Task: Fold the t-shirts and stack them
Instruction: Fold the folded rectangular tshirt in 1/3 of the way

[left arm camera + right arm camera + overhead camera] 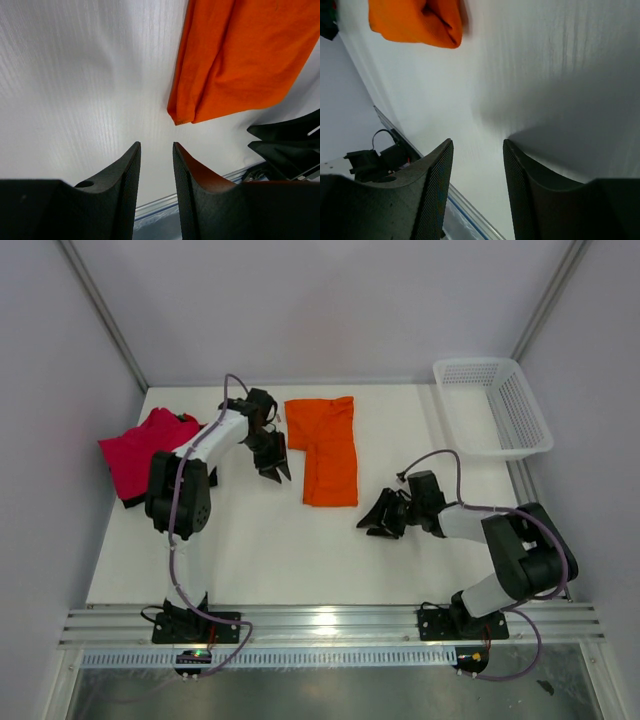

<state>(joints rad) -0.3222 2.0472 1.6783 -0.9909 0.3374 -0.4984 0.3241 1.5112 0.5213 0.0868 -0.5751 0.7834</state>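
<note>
The open fingers of the robot's right gripper should next move outward and to the left in the top view, around the orange t-shirt's closest corner (pixel 353 502) (pixel 452 40).
The orange t-shirt (pixel 326 445) lies partly folded in an L shape at the middle back of the table; it also shows in the left wrist view (pixel 240 60) and the right wrist view (pixel 415 22). The magenta-pink t-shirt (pixel 145 448) lies crumpled at the far left, over a bit of black cloth (pixel 133 502). My left gripper (pixel 272 470) is open and empty just left of the orange shirt, above the table (pixel 156 145). My right gripper (pixel 377 522) is open and empty to the right of and nearer than the orange shirt (pixel 477 142).
A white plastic mesh basket (pixel 492 405) stands at the back right corner. The table (pixel 300 550) is white, with a metal rail (pixel 330 625) along its near edge. Grey walls stand on the left, the right and the back.
</note>
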